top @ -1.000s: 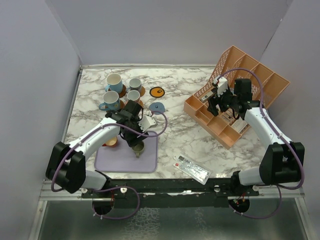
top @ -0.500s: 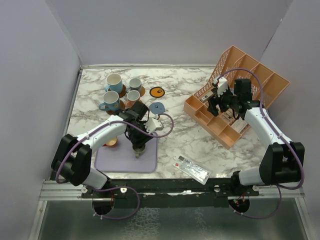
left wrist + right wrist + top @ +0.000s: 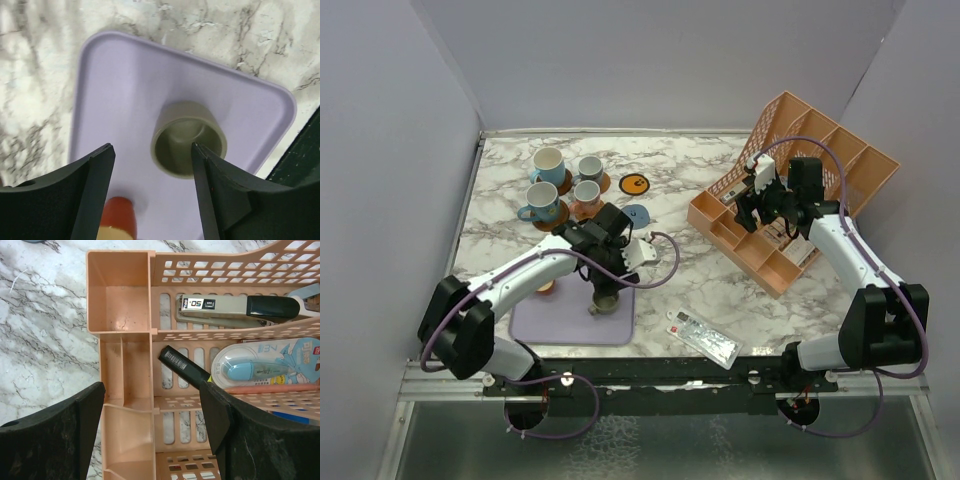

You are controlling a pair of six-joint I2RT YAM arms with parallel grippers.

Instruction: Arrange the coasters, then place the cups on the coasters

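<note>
The olive-green cup's side, on the side facing the orange-and-pale cup, needs to come between the fingers of my left gripper as it lowers.
An olive-green cup stands upright on the lavender tray, free of any grip. My left gripper hangs open just above it, its right finger edging over the cup's rim. From above, that gripper sits over the olive cup. An orange-and-pale cup stands at the tray's left edge, half hidden by the arm. Two light blue cups, a grey-white cup and a pale cup stand on coasters at the back left. An orange coaster with a black mark and a grey-blue coaster lie bare. My right gripper is open and empty.
The orange slotted organiser stands at the right under my right gripper, holding a stapler, a black marker and correction tape. A clear packet lies near the front edge.
My left gripper stayed about as open as before, while the wrist swung a little right. The olive cup now stands slightly further right on the tray. The right arm has not moved.
</note>
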